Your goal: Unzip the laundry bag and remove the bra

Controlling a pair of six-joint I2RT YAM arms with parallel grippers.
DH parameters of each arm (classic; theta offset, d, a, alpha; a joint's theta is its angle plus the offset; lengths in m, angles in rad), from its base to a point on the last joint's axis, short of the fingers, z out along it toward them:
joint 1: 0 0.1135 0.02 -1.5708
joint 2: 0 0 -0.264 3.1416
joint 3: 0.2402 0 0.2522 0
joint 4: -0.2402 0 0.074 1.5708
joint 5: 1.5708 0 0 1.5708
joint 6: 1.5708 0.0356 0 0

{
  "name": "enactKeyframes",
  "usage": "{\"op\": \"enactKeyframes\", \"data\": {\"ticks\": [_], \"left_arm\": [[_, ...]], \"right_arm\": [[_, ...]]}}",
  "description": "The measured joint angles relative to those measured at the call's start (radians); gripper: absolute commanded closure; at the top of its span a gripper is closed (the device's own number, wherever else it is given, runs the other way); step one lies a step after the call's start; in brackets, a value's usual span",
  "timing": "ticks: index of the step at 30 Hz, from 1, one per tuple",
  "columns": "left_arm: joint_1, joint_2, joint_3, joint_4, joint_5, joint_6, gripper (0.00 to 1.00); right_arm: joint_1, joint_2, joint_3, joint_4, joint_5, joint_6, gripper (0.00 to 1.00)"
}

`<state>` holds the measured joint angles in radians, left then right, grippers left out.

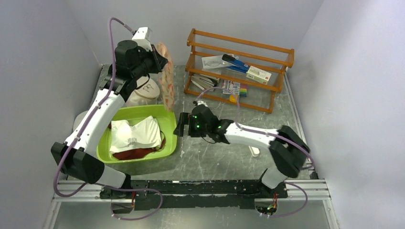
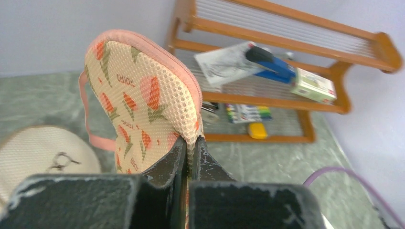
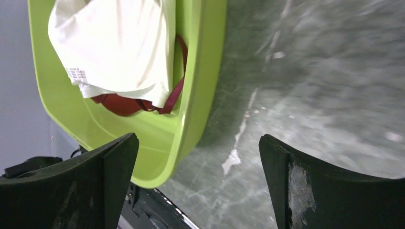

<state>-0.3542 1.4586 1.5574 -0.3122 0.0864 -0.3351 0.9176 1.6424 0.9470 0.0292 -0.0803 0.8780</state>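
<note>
Next, my left gripper swings back and down over the empty table beside the basin, to the right in the top view, to release the bag's edge.
My left gripper (image 1: pixel 160 59) is shut on the rim of the peach-pink laundry bag (image 1: pixel 166 81) and holds it up on edge, hanging above the table behind the green basin. In the left wrist view the bag (image 2: pixel 138 105) shows its red-orange prints and pink zipper rim, pinched between my fingers (image 2: pixel 177 160). My right gripper (image 1: pixel 180 124) is open and empty, low over the table beside the basin's right wall; its fingers (image 3: pixel 112 162) stand wide apart. A dark red bra is visible in the green basin; the bag's inside is hidden.
A green basin (image 1: pixel 169 123) holds a white garment (image 1: pixel 133 134) and a dark red one (image 3: pixel 119 104). A round white mesh bag (image 1: pixel 145 90) sits behind the basin. A wooden rack (image 1: pixel 239 67) with stationery stands at the back.
</note>
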Motion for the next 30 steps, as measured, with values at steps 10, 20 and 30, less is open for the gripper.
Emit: {"op": "enactKeyframes", "data": {"ticks": [10, 20, 30], "left_arm": [[-0.036, -0.072, -0.228, 0.127, 0.369, -0.166, 0.93], [-0.174, -0.127, -0.423, 0.293, 0.581, -0.363, 0.93], [-0.423, 0.103, -0.320, 0.218, 0.526, -0.210, 0.83]], "right_arm": [[-0.103, -0.385, -0.064, -0.288, 0.221, -0.143, 0.00], [-0.381, -0.536, -0.362, -0.307, 0.067, -0.125, 0.00], [-0.522, -0.626, -0.585, -0.206, 0.103, -0.062, 0.00]]}}
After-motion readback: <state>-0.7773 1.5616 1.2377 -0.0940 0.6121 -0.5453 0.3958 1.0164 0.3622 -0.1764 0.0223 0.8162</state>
